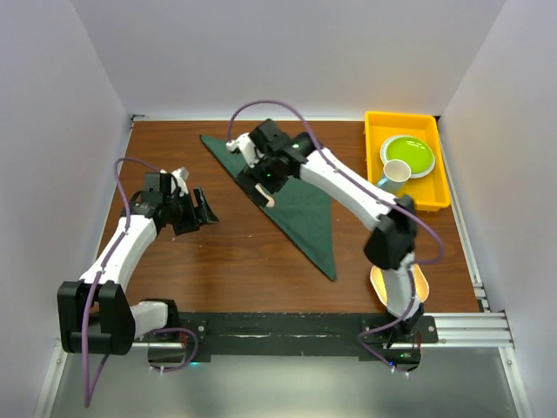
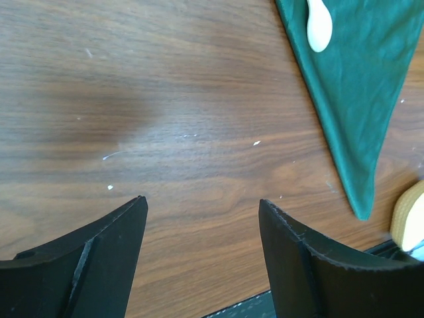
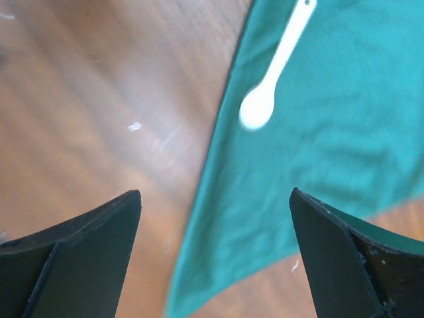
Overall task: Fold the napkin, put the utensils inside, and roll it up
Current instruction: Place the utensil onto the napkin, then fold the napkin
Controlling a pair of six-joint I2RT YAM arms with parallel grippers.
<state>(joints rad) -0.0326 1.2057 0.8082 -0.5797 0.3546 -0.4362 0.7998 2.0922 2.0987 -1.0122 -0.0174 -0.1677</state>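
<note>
The napkin's far pointed corner (image 1: 208, 139) sticks out well past the spoon (image 1: 267, 199), so my left gripper will next move outward and down onto it and close there.
The dark green napkin (image 1: 305, 218) lies flat on the wooden table, folded into a long triangle. It also shows in the left wrist view (image 2: 358, 79) and the right wrist view (image 3: 318, 152). A small pale spoon (image 1: 267, 199) lies on the napkin near its left long edge; it also shows in the left wrist view (image 2: 318, 26) and the right wrist view (image 3: 271, 86). My right gripper (image 1: 264, 178) (image 3: 214, 192) is open and empty, just above the napkin's far part beside the spoon. My left gripper (image 1: 203, 209) (image 2: 202, 201) is open and empty over bare table, left of the napkin.
A yellow tray (image 1: 442, 174) at the back right holds a green plate (image 1: 409, 155) and a white cup (image 1: 396, 172). A yellow-orange plate (image 1: 383, 283) lies by the right arm's base. White walls close in the left, back and right sides.
</note>
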